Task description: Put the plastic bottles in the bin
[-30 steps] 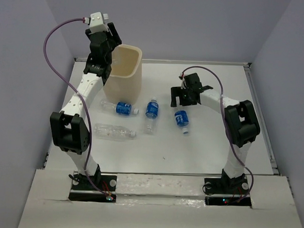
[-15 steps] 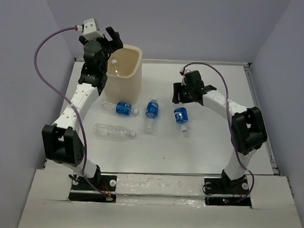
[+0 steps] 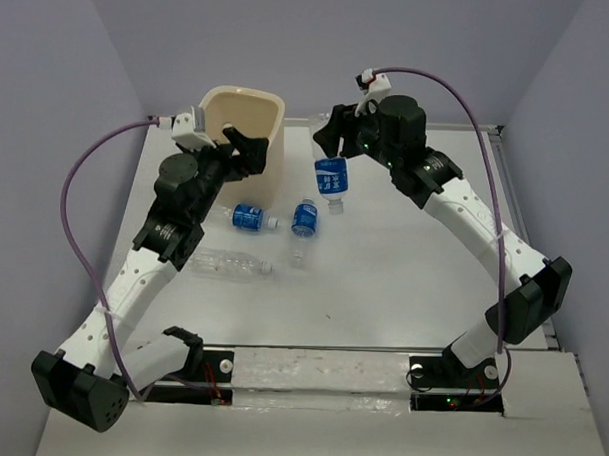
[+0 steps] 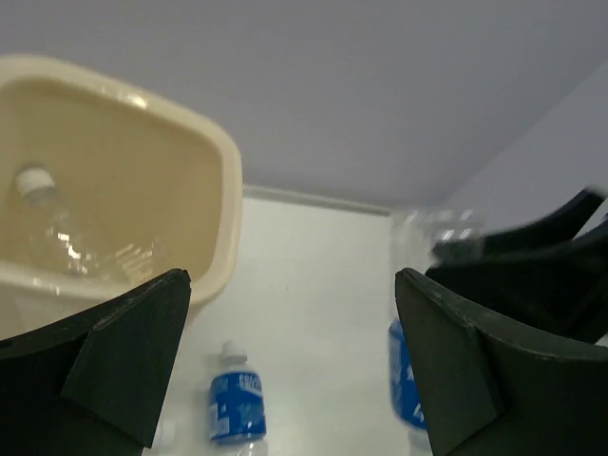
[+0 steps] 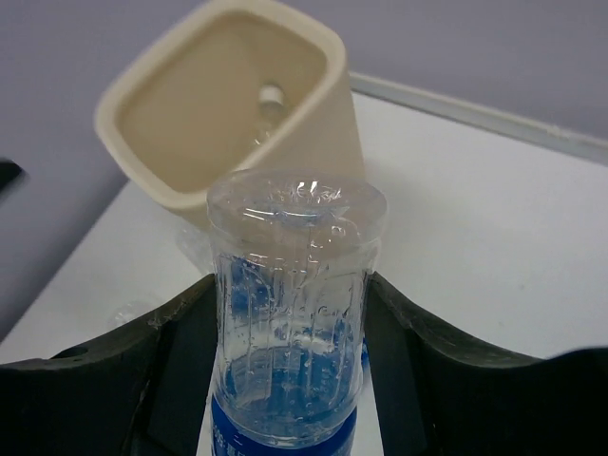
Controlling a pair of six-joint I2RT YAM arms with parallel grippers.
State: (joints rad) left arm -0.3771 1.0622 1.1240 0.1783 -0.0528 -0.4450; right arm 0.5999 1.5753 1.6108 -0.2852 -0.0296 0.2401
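Note:
My right gripper should next rise and shift left in the top view, over the bin's opening [image 3: 244, 112] [image 5: 220, 103] to release, as the blue-labelled bottle hangs outside the bin's rim.
My right gripper [image 3: 332, 154] is shut on a blue-labelled plastic bottle [image 3: 331, 178], which hangs cap down in the air just right of the cream bin [image 3: 270, 157]. In the right wrist view the bottle's clear base [image 5: 294, 285] stands between the jaws of the right gripper [image 5: 290, 361]. One bottle lies inside the bin [image 5: 351, 142], its white cap [image 5: 272, 95] showing. My left gripper [image 3: 245, 146] is open and holds nothing, just in front of the bin. Two labelled bottles [image 3: 247, 217] [image 3: 304, 219] and an unlabelled one [image 3: 231, 264] lie on the table.
The white table [image 3: 403, 281] is walled at the back and both sides. The left arm's purple cable [image 3: 75, 210] loops out to the left. In the left wrist view the bin's rim [image 4: 217, 161] sits at upper left, and one labelled bottle [image 4: 236, 408] lies below.
The left gripper opened over the bin, a bottle now lies inside, and that arm moved toward the front. The right gripper shut on a labelled bottle and lifted it toward the bin.

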